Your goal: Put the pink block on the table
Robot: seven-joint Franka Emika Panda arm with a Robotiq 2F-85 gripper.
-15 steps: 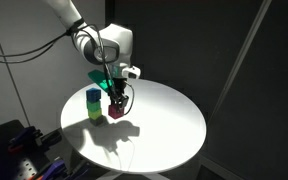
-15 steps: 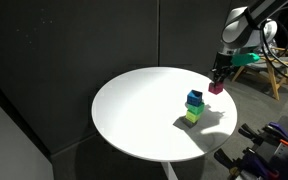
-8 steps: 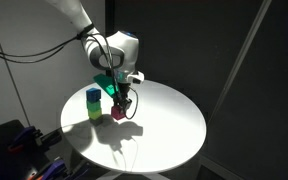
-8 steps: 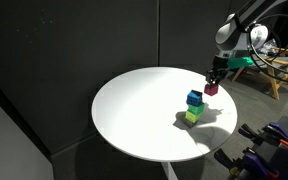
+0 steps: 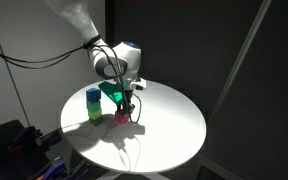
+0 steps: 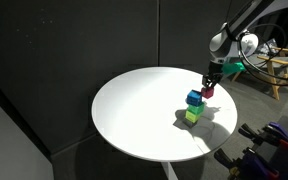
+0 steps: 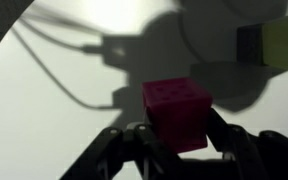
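Note:
The pink block still hangs above the table, so my gripper should lower it onto the clear tabletop (image 5: 122,135) beside the stack and release it.
My gripper (image 5: 124,108) is shut on the pink block (image 7: 177,113), a small magenta cube, and holds it low over the white round table (image 5: 169,130). The block shows in both exterior views (image 5: 122,116) (image 6: 208,91). Next to it stands a stack of a blue cube (image 5: 93,96) on a green cube on a yellow-green cube (image 5: 94,111); the stack also shows in an exterior view (image 6: 193,107). In the wrist view the block sits between the two black fingers, above the table top, and the stack shows at the upper right edge (image 7: 279,42).
The stack of cubes stands close beside the gripper. Dark curtains surround the table. Equipment with cables (image 5: 24,150) sits by the table's edge. A chair with wooden legs (image 6: 269,70) is behind the arm.
The gripper has moved with the pink block inward over the table, lower and closer to the cube stack.

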